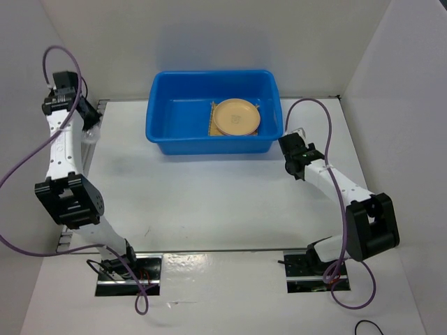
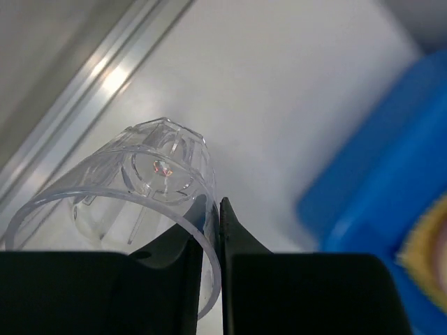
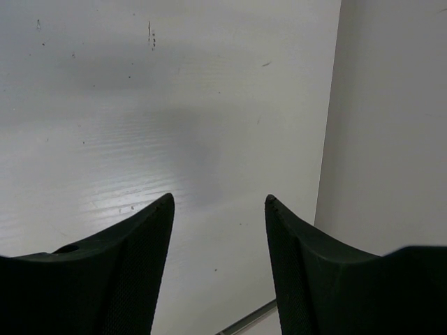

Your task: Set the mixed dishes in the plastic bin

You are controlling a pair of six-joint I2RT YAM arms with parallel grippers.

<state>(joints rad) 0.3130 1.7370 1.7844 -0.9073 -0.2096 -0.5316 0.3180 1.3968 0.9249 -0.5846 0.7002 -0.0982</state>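
The bin's bottom beside the woven mat is bare, so my left gripper should next swing across the bin's rim and lower the cup there.
The blue plastic bin stands at the back middle of the table. Inside it a tan-orange plate lies on a yellow woven mat. By the table's left edge, my left gripper is shut on the rim of a clear plastic cup, one finger inside and one outside. The cup is tilted, its base pointing away from the camera. In the top view the left gripper is left of the bin. My right gripper is open with nothing between its fingers, just off the bin's right front corner.
An aluminium rail runs along the table's left edge beside the cup. White walls close in the left, back and right sides. The bin's near corner shows blurred to the right of the left gripper.
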